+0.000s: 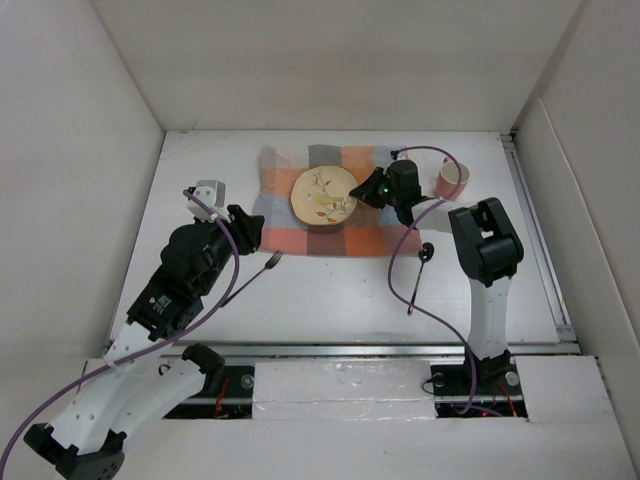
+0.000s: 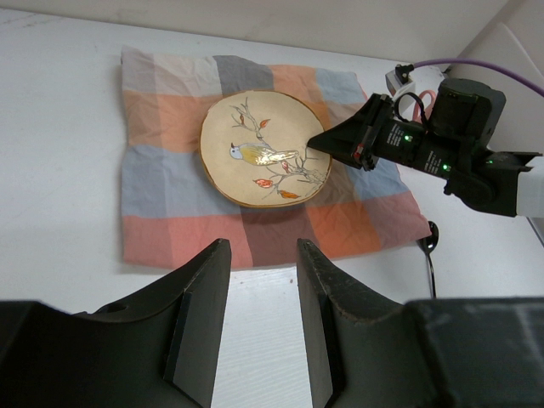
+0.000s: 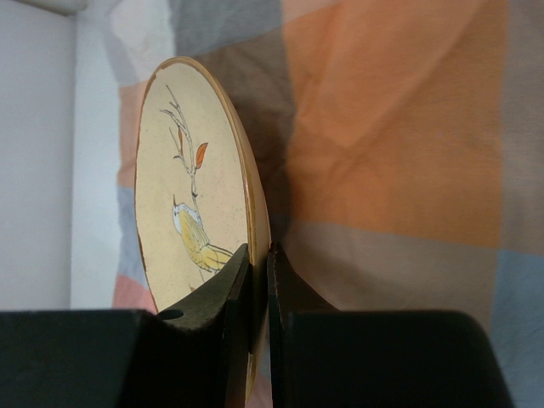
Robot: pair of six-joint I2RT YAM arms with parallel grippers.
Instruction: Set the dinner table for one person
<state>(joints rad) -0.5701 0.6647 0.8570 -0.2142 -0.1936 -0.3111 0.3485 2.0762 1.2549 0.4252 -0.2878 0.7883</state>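
Observation:
My right gripper should move down gently until the plate lies flat, then open to release it, since the checked cloth (image 1: 330, 235) (image 3: 286, 200) is just below the rim of the plate in that gripper.
A cream plate (image 1: 323, 196) with a painted bird is held just above the orange-blue checked cloth (image 1: 330, 235) at the back middle of the white dinner table (image 1: 330, 295). My right gripper (image 1: 362, 194) is shut on the plate's right rim; the wrist view shows the rim (image 3: 255, 221) pinched between the fingers (image 3: 223, 297). The plate also shows in the left wrist view (image 2: 263, 149). My left gripper (image 2: 262, 280) is open and empty over bare table, just short of the cloth's near edge (image 2: 255, 246). A fork (image 1: 262, 268) lies by the left arm, a spoon (image 1: 420, 275) near the right arm.
A pink cup (image 1: 453, 180) stands at the back right, behind the right arm. A small grey-white camera (image 1: 210, 192) sits on the left arm's wrist. White walls enclose the table on three sides. A purple cable (image 1: 400, 275) loops over the table by the spoon.

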